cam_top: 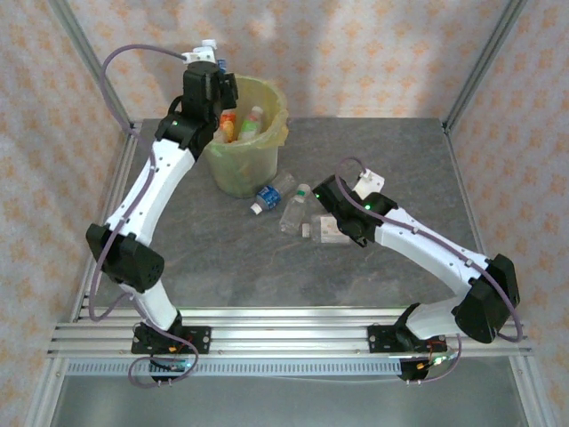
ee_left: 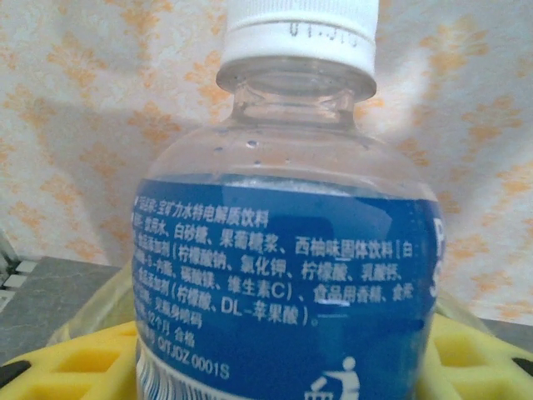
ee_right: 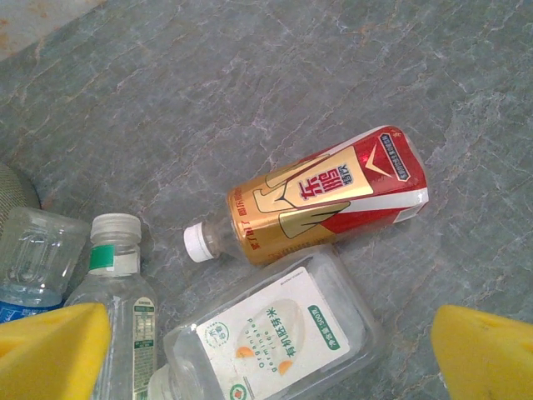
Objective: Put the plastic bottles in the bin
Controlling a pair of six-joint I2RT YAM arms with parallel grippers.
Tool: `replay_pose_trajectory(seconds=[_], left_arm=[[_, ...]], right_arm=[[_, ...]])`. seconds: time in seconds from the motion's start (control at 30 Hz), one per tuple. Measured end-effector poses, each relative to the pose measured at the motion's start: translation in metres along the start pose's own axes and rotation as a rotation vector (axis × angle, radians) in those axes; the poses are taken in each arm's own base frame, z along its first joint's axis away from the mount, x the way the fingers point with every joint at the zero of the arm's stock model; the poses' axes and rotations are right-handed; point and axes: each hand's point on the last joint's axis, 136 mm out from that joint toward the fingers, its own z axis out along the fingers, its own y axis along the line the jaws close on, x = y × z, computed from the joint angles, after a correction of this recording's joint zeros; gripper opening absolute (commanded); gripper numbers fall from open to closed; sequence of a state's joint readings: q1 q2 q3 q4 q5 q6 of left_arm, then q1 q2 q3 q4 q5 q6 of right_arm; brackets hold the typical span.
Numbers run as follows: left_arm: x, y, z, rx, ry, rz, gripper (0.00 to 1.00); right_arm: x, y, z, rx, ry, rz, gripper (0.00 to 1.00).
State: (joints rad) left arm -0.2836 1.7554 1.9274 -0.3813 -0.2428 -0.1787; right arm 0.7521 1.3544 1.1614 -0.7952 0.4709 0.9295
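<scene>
My left gripper moves down to the bin's opening next, before it lets go of the blue-labelled bottle.
My left gripper (cam_top: 210, 64) is raised over the far-left rim of the bin (cam_top: 233, 169), shut on a blue-labelled plastic bottle (ee_left: 287, 275) with a white cap, held upright between the yellow fingers (ee_left: 67, 367). Inside the yellow-green lined bin lie bottles with orange and green labels (cam_top: 240, 124). My right gripper (ee_right: 271, 367) hangs open over the table's middle, above a flat white-labelled bottle (ee_right: 275, 342). Just beyond that one lies a red-and-gold bottle (ee_right: 325, 204), and to its left a clear green-banded bottle (ee_right: 117, 292). Another blue-labelled bottle (cam_top: 267, 196) lies near the bin's base.
The grey stone-patterned tabletop (cam_top: 213, 258) is bare in front of the loose bottles and at the right. Metal frame posts (cam_top: 476, 67) stand at the back corners before a patterned wall. The aluminium base rail (cam_top: 284, 338) runs along the near edge.
</scene>
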Motion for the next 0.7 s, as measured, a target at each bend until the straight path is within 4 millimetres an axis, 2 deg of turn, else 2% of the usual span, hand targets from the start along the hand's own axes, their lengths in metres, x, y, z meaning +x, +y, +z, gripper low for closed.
replay_pose_trajectory(seconds=[0.2, 0.33, 0.43, 0.7], left_arm=[[0.019, 0.012, 0.034, -0.038, 0.068, 0.023, 0.54], [0.033, 0.017, 0.049, -0.049, 0.116, 0.034, 0.54], [0.045, 0.022, 0.053, -0.059, 0.157, 0.045, 0.55], [0.055, 0.026, 0.056, -0.066, 0.191, 0.045, 0.62]], right_arm=[[0.000, 0.000, 0.000, 0.000, 0.000, -0.010, 0.99], [0.000, 0.000, 0.000, 0.000, 0.000, -0.010, 0.99], [0.000, 0.000, 0.000, 0.000, 0.000, -0.010, 0.99], [0.000, 0.000, 0.000, 0.000, 0.000, -0.011, 0.99]])
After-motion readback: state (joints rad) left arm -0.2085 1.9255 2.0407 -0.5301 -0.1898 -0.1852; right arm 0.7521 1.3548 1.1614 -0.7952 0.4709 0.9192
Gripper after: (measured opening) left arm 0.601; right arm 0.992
